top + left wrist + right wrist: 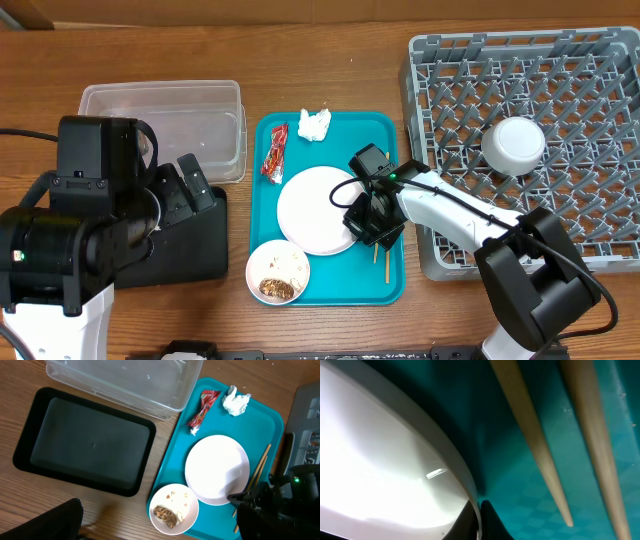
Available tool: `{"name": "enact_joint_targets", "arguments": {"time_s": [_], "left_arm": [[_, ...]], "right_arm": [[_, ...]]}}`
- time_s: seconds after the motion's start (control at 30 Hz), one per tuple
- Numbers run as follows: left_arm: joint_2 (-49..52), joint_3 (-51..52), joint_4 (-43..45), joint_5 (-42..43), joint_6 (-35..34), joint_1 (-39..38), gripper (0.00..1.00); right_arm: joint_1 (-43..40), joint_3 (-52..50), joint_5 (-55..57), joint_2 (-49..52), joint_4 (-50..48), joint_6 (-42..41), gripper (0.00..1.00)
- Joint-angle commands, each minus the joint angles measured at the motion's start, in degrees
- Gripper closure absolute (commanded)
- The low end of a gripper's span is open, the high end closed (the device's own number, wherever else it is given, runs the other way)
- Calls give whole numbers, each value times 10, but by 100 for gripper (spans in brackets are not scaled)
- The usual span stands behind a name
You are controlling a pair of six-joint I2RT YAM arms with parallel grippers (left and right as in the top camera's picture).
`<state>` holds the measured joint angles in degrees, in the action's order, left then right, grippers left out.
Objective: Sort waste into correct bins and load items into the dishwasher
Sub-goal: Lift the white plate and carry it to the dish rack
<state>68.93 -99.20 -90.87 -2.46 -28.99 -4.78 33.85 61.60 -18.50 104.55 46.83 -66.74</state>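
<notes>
The rack's empty far wires are outward, to my right gripper's right in the overhead view, so I should next lift the plate (315,210) across, lower it and release.
My right gripper (358,222) is shut on the right rim of the round pale plate (315,210), which lies on the teal tray (385,130). The right wrist view shows both black fingers (480,510) pinching the rim (380,460), with two wooden chopsticks (540,445) beside it on the tray. A small bowl with brown and rice-like food scraps (278,272) sits at the tray's front. The red wrapper (274,155) and white tissue (314,123) lie at the tray's back. My left gripper (185,188) is open and empty above the black tray (190,245).
The clear plastic tub (170,125) stands behind the black tray. The grey dish rack (560,80) stands at the right with one white bowl (513,145) upside down in it. The chopsticks (383,262) lie between the plate and the rack.
</notes>
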Motion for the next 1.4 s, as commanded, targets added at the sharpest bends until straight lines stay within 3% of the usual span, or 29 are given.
{"name": "enact_joint_targets", "arguments": {"time_s": [0.0, 0.33, 0.7, 0.87, 1.1, 1.37], "left_arm": [[2, -5, 1, -11, -8, 3, 0], [2, -5, 0, -11, -8, 3, 0], [2, -5, 1, -11, -8, 3, 0], [2, -5, 1, -11, -8, 3, 0], [2, -5, 0, -11, -8, 3, 0], [2, -5, 1, -11, -8, 3, 0]], "right_arm": [[-1, 15, 11, 5, 7, 10, 96], [-33, 73, 114, -47, 19, 123, 96], [-61, 169, 184, -155, 33, 318, 96], [-119, 195, 354, -196, 89, 345, 96], [-209, 195, 623, -211, 86, 389, 96], [-269, 195, 682, -202, -12, 517, 96]]}}
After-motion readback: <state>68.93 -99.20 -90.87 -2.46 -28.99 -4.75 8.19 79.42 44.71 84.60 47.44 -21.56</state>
